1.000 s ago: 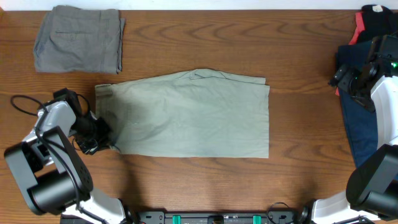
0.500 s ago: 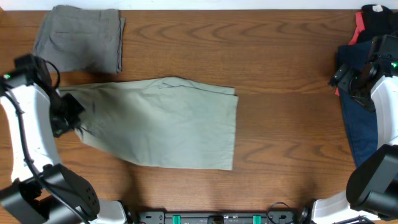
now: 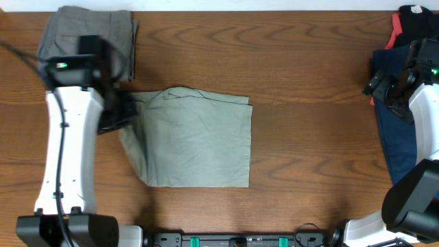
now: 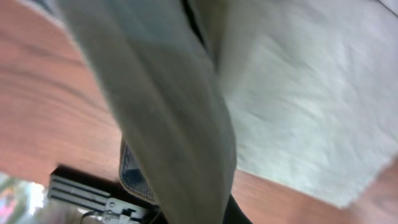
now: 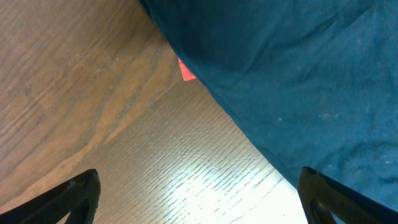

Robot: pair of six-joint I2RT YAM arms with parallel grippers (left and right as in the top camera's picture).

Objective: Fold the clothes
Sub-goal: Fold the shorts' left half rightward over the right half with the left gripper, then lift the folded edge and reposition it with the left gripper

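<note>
My left gripper should move the held edge across the flat cloth and let it go at the shorts' straight hem (image 3: 248, 147) (image 4: 368, 175), which is to its right in the overhead view.
The khaki-beige shorts (image 3: 195, 140) lie in the middle of the table, their left end lifted and drawn rightward over the rest. My left gripper (image 3: 125, 110) is shut on that left edge; in the left wrist view the cloth (image 4: 174, 124) hangs from the jaws and covers them, with the flat part of the shorts beyond. My right gripper (image 3: 384, 88) is open and empty at the far right, above bare wood beside the navy garment (image 5: 298, 74); its fingertips (image 5: 74, 196) show at the bottom corners of the right wrist view.
Folded darker grey shorts (image 3: 88, 42) lie at the back left, close to my left arm. The navy garment (image 3: 394, 137) lies along the right edge, with a black and red item (image 3: 411, 20) at the back right corner.
My left gripper has lifted the shorts' left edge and carried it rightward and toward the back, so the visible cloth has become much narrower. The right arm has not moved.
</note>
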